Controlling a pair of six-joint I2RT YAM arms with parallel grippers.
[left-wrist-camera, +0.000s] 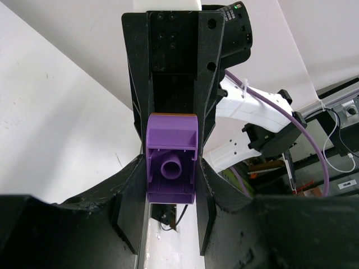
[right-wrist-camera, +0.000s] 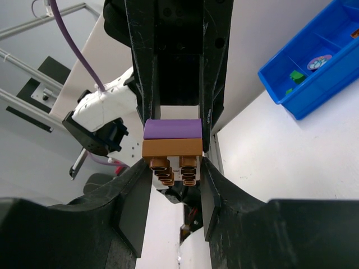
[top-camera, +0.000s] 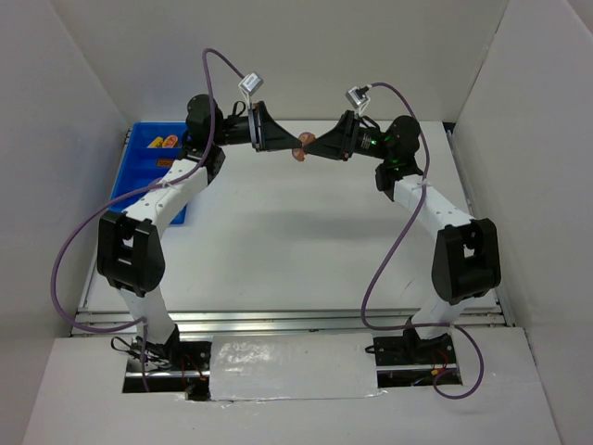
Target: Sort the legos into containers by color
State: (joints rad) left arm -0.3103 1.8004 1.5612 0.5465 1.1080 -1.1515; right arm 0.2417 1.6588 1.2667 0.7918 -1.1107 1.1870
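Note:
I will swing my left gripper across and down next and let go over the round piece's section of the bin, since the bin (top-camera: 130,176) is below my left gripper and to its left in the top view.
A purple brick (left-wrist-camera: 171,159) and a brown brick (right-wrist-camera: 172,147) are stuck together and held in the air over the far middle of the table (top-camera: 300,151). My left gripper (top-camera: 293,145) comes from the left and is shut on the purple brick. My right gripper (top-camera: 311,148) comes from the right and is shut on the brown brick, its studs facing the right wrist camera. The blue bin (top-camera: 130,176) stands at the far left and holds orange-yellow pieces (top-camera: 167,142). In the right wrist view the bin (right-wrist-camera: 303,101) shows green pieces (right-wrist-camera: 296,77) and a round piece (right-wrist-camera: 320,60).
White walls enclose the table on the left, back and right. Purple cables loop from both arms. A metal rail runs along the table's near edge (top-camera: 296,320).

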